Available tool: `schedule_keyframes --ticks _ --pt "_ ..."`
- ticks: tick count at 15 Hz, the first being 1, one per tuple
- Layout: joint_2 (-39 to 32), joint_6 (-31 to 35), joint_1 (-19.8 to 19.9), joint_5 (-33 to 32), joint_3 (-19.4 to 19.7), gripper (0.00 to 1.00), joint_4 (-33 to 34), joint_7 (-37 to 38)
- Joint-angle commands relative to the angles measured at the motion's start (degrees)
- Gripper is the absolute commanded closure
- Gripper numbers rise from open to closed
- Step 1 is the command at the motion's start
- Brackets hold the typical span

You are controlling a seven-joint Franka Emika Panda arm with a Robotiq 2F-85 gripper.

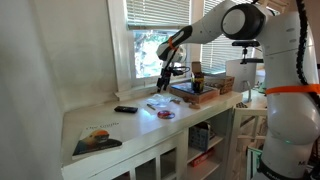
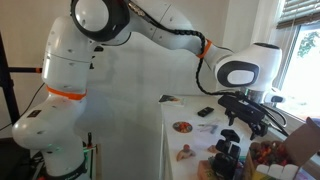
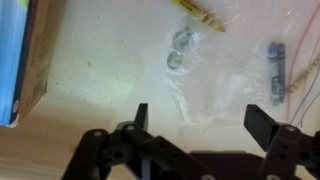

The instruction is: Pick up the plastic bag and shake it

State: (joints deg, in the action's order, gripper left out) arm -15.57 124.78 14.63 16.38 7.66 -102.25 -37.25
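Note:
Next, my gripper comes down onto the plastic at the bag's near edge (image 1: 161,99) (image 3: 182,99) beside the metal rings. That plastic lies below my gripper, clear of the small items.
A clear plastic bag (image 3: 215,70) lies flat on the cream countertop, holding small items: metal rings, a yellowish stick and a blue piece. It also shows in both exterior views (image 1: 165,106) (image 2: 210,126). My gripper (image 3: 203,120) is open, its two dark fingers spread wide just above the bag's near edge, nothing between them. In an exterior view the gripper (image 1: 166,83) hangs just above the bag; in the other exterior view (image 2: 243,120) it hovers over the counter.
A blue-edged book or box (image 3: 25,60) lies left of the bag. A black remote (image 1: 125,109) and a magazine (image 1: 96,139) sit on the counter (image 1: 120,125). A stack of boxes (image 1: 196,90) stands beside the bag by the window.

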Motion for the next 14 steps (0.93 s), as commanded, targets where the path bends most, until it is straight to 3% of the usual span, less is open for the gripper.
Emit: schedule_keyframes --ticks 1,3,5,10,12,14 --pt "-1.4 -1.4 1.2 0.5 -1.2 0.0 1.4 -1.7" --pt "-2.2 -1.6 1.5 0.7 -1.4 0.05 1.8 -2.2" --pt "-3.0 -1.5 2.0 1.1 -1.5 0.29 2.3 -3.1" --pt "-4.5 -2.4 3.6 2.2 -2.1 0.56 3.8 -5.3" --pt "-5.0 -2.6 4.0 2.2 -2.4 0.61 4.2 -5.9" --pt "-5.5 -3.0 4.3 2.3 -2.7 0.58 4.6 -6.7"
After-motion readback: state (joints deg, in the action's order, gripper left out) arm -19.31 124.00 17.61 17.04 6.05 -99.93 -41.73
